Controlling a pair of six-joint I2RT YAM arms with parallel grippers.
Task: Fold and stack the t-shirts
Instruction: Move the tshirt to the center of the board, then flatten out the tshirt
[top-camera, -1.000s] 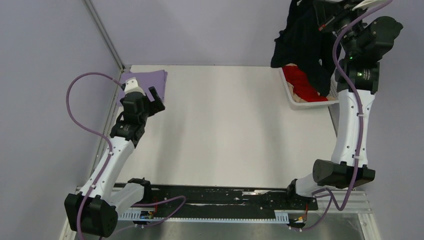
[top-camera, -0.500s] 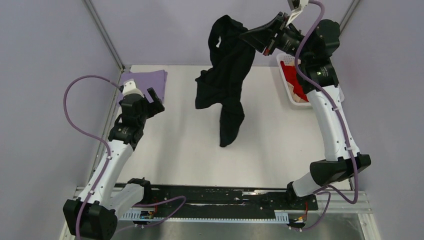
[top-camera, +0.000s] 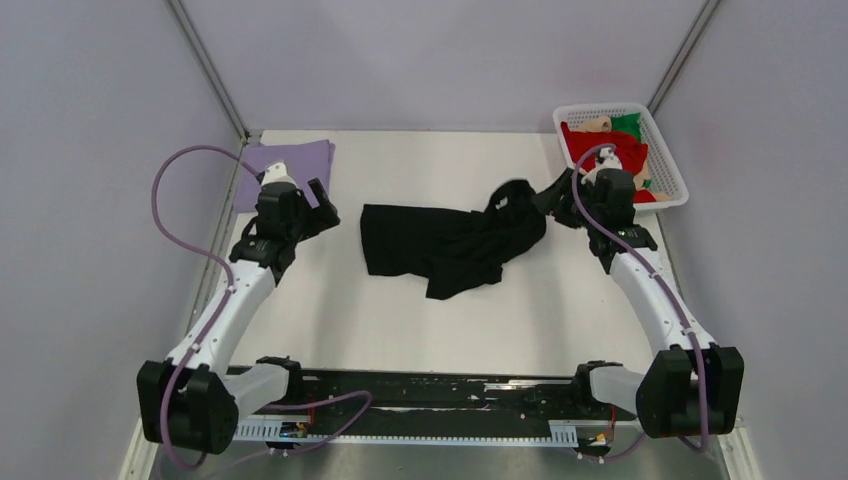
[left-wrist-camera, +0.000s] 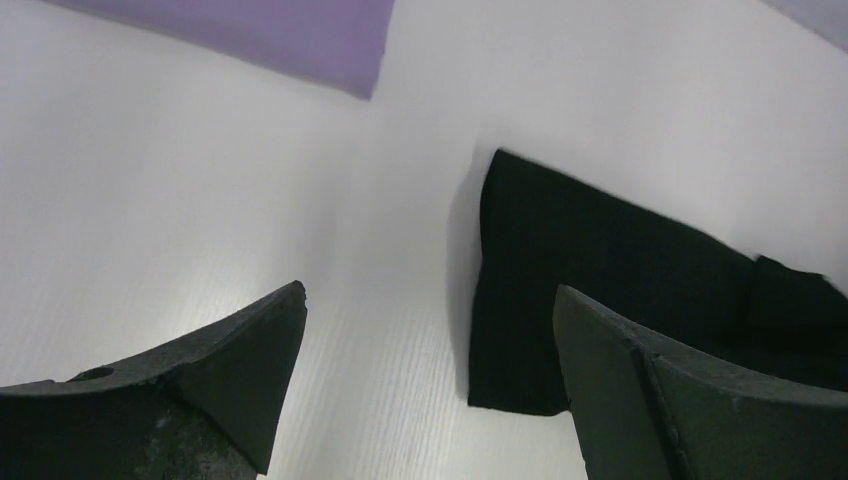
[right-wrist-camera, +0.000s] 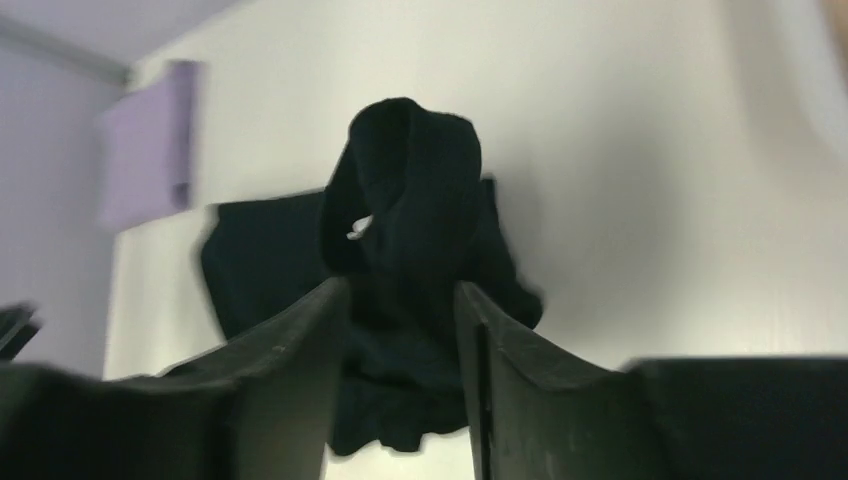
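Only air is within the grasp of my left gripper's fingers, so my left gripper will move down and to the right in the top view onto the black shirt's far left corner next.
A large black t-shirt (top-camera: 445, 240) lies crumpled across the middle of the table, its right end bunched up in a hump (right-wrist-camera: 410, 170). My right gripper (top-camera: 553, 200) hovers at that bunched end. Its jaws (right-wrist-camera: 400, 288) are parted a little, and the black cloth shows through the gap, not pinched. My left gripper (top-camera: 322, 203) stands wide open just left of the shirt's left edge (left-wrist-camera: 520, 300), with bare table and that edge in view between its fingers (left-wrist-camera: 430, 292). A folded lavender t-shirt (top-camera: 290, 163) lies flat at the back left corner.
A white lattice basket (top-camera: 668, 155) at the back right holds red (top-camera: 610, 150), green (top-camera: 628, 123) and beige (top-camera: 597, 124) shirts. The enclosure's walls and corner posts close in the back and sides. Bare white table lies in front of the black shirt.
The right arm swung the black shirt from high over the basket down to the table's middle, and its jaws have parted. The left gripper shifted slightly right, still open.
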